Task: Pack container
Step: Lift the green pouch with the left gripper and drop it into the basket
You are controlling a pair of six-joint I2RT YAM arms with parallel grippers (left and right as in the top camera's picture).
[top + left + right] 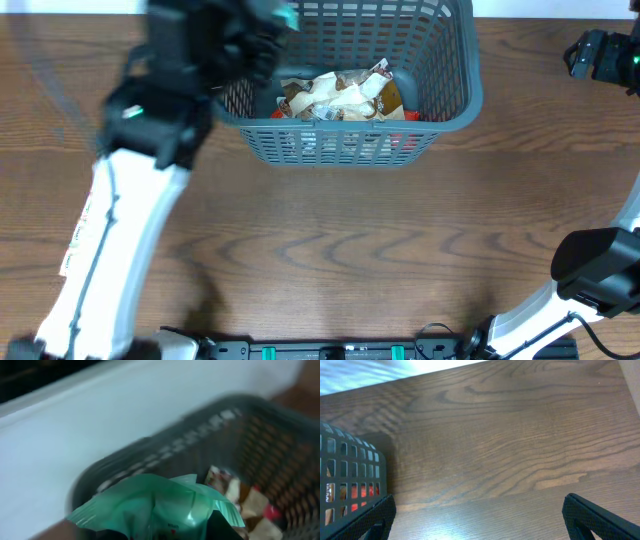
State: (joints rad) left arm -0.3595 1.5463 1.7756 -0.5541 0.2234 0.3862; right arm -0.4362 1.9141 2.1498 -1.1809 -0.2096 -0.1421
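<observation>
Next I will move my left gripper to the right in the overhead view and lower into the container [350,145] beside the snack packs, because open room shows there.
The dark grey-blue slotted container [350,145] stands at the back middle of the table with several snack packs [335,95] inside. My left gripper [272,22] is over the container's left rim, shut on a green snack pack [160,505]. The left wrist view is blurred and shows the container [240,420] behind the pack. My right gripper [477,520] is open and empty over bare wood at the far right; in the overhead view it is by the right edge [605,55]. The container's corner [350,480] shows at the left of the right wrist view.
A pale wall [75,435] lies behind the container. The wooden table [340,260] stretches in front of the container. My left arm [110,260] crosses the table's left side.
</observation>
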